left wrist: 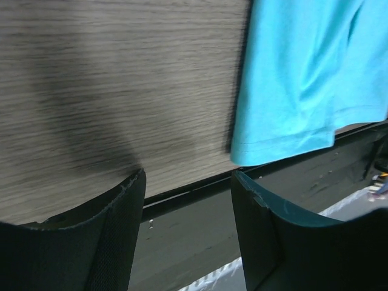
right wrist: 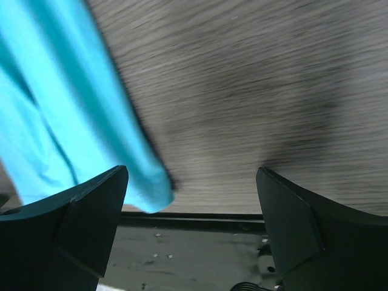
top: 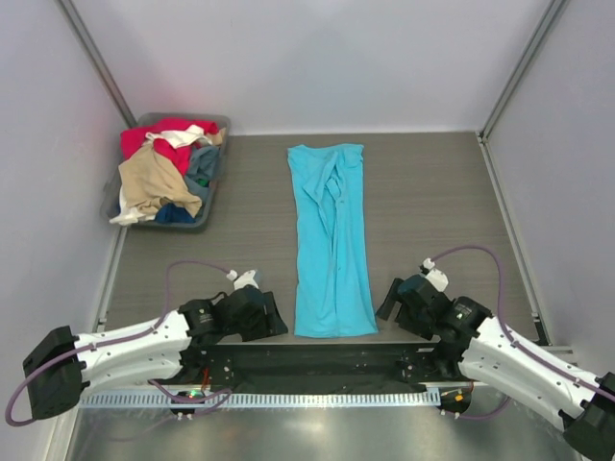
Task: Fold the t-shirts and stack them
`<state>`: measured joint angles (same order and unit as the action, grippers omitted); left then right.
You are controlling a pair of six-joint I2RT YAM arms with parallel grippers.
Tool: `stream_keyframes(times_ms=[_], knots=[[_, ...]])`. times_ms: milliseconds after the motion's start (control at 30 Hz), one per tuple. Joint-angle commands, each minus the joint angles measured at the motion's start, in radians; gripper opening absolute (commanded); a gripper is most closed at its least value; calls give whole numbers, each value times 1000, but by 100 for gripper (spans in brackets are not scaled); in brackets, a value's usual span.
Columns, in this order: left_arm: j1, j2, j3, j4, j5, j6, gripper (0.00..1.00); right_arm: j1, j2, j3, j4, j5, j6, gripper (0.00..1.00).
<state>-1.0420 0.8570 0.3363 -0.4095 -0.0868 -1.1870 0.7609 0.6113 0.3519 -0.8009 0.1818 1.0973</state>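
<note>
The hem's nearest corner (top: 373,331) (right wrist: 159,197) is outside my open fingers, so I will slide my right gripper to the left in the top view, around that corner, and close it.
A bright turquoise t-shirt (top: 331,236) lies folded into a long narrow strip down the middle of the table, its hem at the near edge. Its near corners show in the left wrist view (left wrist: 303,79) and the right wrist view (right wrist: 66,115). My left gripper (top: 276,317) is open and empty, just left of the hem's left corner. My right gripper (top: 388,300) is open and empty, just right of the hem's right corner. Red, tan, cream-white and dark blue-grey t-shirts (top: 163,178) lie heaped in the bin at the back left.
The clear grey plastic bin (top: 213,199) stands at the back left by the wall. A black rail (top: 317,357) runs along the table's near edge. White walls close in the table on three sides.
</note>
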Motion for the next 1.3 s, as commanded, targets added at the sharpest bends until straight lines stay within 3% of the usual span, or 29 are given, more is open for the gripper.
stream_keyframes(times_ms=[0,267,467,600,633,667,733,833,900,1000,1067,1167,1267], knots=[[-33,4,-32,116,-36,-98,60,66,2,-19,46,34,122,93],[-96,34,-134,208,-88,-198,59,187,57,-64,150,47,177,88],[-99,83,-134,287,-91,-198,58,238,143,-91,251,25,194,59],[-118,181,-122,362,-88,-195,54,288,163,-106,261,53,239,29],[-122,227,-120,392,-88,-197,51,296,157,-111,261,59,252,25],[-134,252,-112,402,-93,-201,44,305,144,-116,261,62,260,14],[-148,305,-109,444,-103,-213,34,310,131,-119,255,62,265,7],[-159,339,-102,474,-122,-220,6,311,122,-113,241,65,265,1],[-173,337,-77,466,-126,-221,0,314,122,-91,215,70,260,1],[-252,277,12,292,-210,-238,0,325,114,-39,141,90,266,1],[-285,245,148,85,-261,-237,0,325,104,-1,91,110,269,1],[-289,225,279,-86,-339,-201,0,325,111,108,31,200,260,1],[-225,228,375,-170,-366,-84,0,311,178,228,14,295,191,1]])
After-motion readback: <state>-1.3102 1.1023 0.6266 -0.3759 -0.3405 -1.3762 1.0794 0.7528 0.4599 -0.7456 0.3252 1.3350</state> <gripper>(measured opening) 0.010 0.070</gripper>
